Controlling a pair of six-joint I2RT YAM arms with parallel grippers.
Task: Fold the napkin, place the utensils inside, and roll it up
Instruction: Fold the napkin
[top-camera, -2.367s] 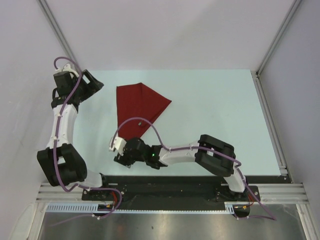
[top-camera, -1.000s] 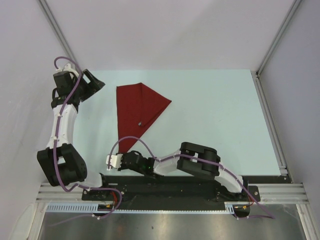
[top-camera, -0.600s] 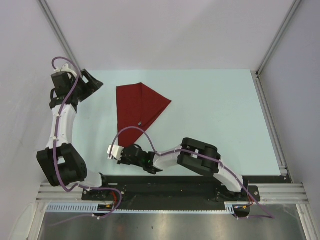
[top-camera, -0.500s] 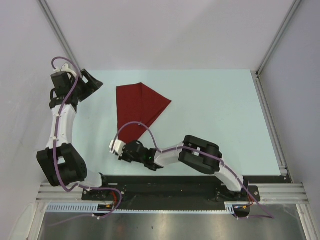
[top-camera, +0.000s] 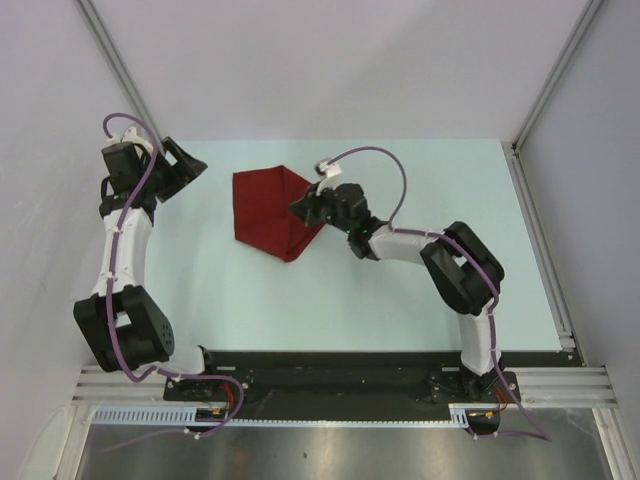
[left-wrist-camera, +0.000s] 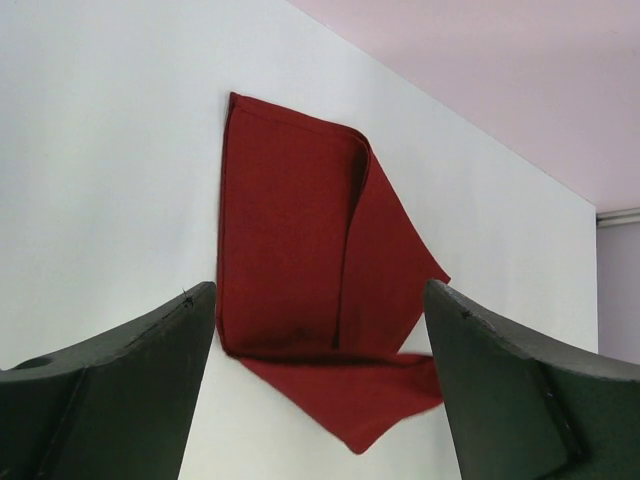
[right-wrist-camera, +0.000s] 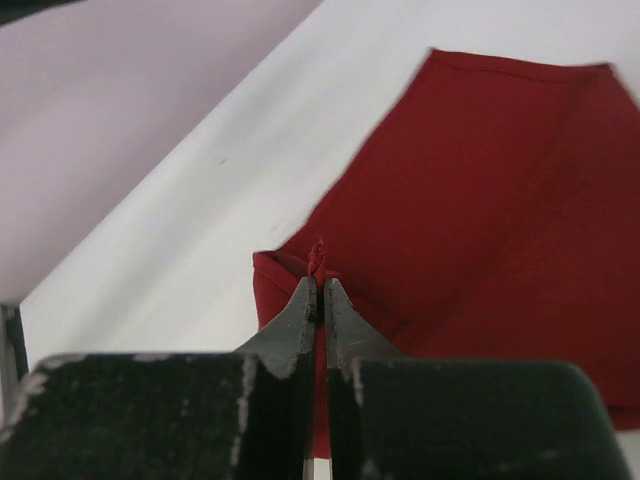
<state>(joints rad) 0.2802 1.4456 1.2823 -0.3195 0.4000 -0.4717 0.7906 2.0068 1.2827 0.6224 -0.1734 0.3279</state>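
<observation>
My right gripper will next move down and toward the right in the top view, onto the napkin's edge, to release the napkin's corner, which stands raised and bunched.
The dark red napkin (top-camera: 262, 212) lies on the pale table, left of centre, partly folded over itself. My right gripper (top-camera: 298, 210) reaches over its right side and is shut on a pinched corner of the napkin (right-wrist-camera: 320, 255), held slightly raised. In the right wrist view, the right gripper (right-wrist-camera: 321, 287) has its jaws pressed together with cloth bunched at the tips. My left gripper (top-camera: 188, 168) hovers open at the far left, apart from the cloth. In the left wrist view, the napkin (left-wrist-camera: 290, 250) shows between the left gripper's (left-wrist-camera: 318, 292) wide jaws. The utensils are out of view.
White walls close in on the table on the left, right and far sides. A metal rail (top-camera: 540, 240) runs along the right edge. The black base plate (top-camera: 340, 375) lies at the near edge. The left arm's elbow (top-camera: 120, 330) stands near the left wall.
My right gripper closed on the napkin's near corner and carried it away from the bases, up over the cloth. The long triangle is now a shorter folded shape. The left arm stayed put.
</observation>
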